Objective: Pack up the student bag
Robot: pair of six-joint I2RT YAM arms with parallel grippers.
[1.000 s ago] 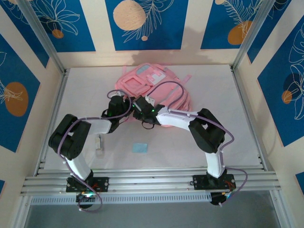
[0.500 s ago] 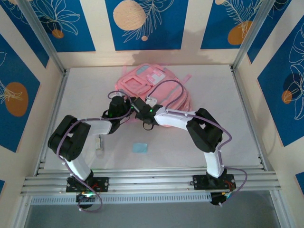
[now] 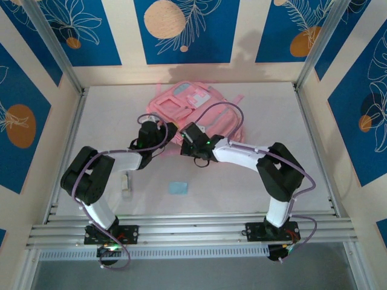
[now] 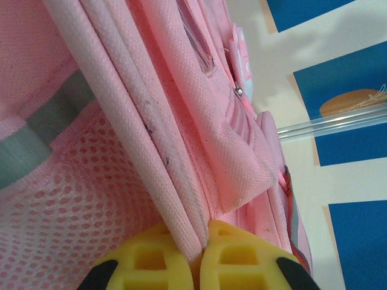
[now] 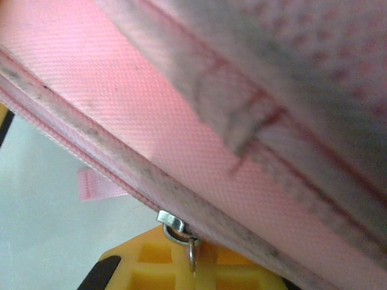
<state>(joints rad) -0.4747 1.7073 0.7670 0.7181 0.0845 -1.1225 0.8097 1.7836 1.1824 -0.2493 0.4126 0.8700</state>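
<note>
The metal zipper pull will be drawn by my right gripper away from my left gripper along the bag's near edge and then released, since my left gripper holds the piped seam.
The student bag [image 3: 195, 99], a soft pink backpack, lies flat at the back middle of the table. My left gripper [image 3: 169, 133] meets its near left edge. In the left wrist view the yellow fingers [image 4: 145, 261] of my left gripper [image 4: 202, 234] are shut on a pink piped seam of the student bag [image 4: 199, 90], beside a mesh pocket [image 4: 72, 199]. My right gripper [image 3: 188, 135] sits just right of it. In the right wrist view my right gripper [image 5: 193, 257] is shut on the metal zipper pull [image 5: 181, 232] under the edge of the student bag [image 5: 151, 90].
A small light-blue flat item [image 3: 178, 188] and a white stick-like item [image 3: 126, 184] lie on the white table [image 3: 290, 133] in front of the arms. Aluminium rails [image 3: 193, 229] run along the near edge, and posts stand at the back corners.
My right gripper has shut on the zipper pull and shifted right along the bag's near edge, its elbow swinging right. The left arm has stayed put, still shut on the seam.
</note>
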